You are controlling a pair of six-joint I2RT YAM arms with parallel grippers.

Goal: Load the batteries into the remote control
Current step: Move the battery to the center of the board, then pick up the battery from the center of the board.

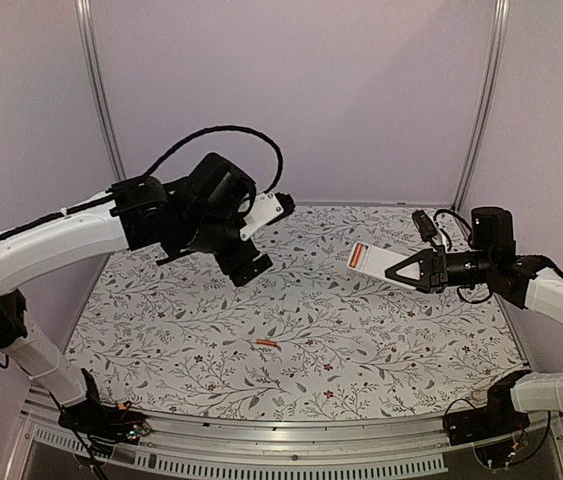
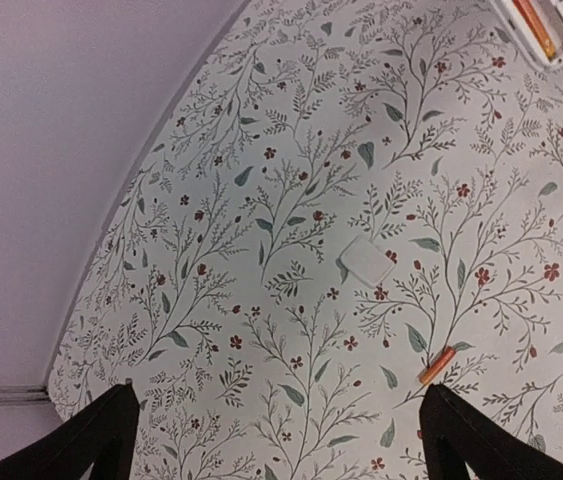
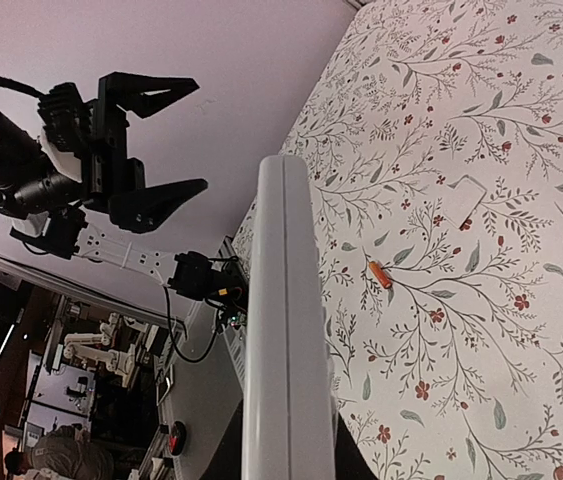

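The robot's raised left gripper is above the loose battery [image 2: 438, 365]. The remote's second slot is empty, so the left gripper will turn and lower its open fingers around the middle of the battery.
My right gripper [image 1: 413, 268] is shut on the remote control [image 1: 373, 260] and holds it above the table's right side. The remote is slim and white, and one orange-red battery [image 1: 361, 250] sits in its open compartment. In the right wrist view the remote [image 3: 283, 330] shows edge-on between the jaws. Its corner, with the battery [image 2: 536, 22] in it, also shows in the left wrist view. The second battery [image 1: 266, 344] lies loose on the cloth [image 2: 437, 364] [image 3: 380, 274]. The small white cover [image 2: 367, 260] lies flat nearby [image 3: 464, 196]. My left gripper [image 1: 246, 262] is open, empty and raised high [image 2: 276, 395].
The floral tablecloth [image 1: 161, 330] covers the table. Pale walls and metal posts [image 1: 101, 90] close in the back and sides. Cables and connectors [image 1: 424, 224] sit at the front left and front right, by the arm bases. The metal front rail [image 1: 261, 455] runs along the near edge.
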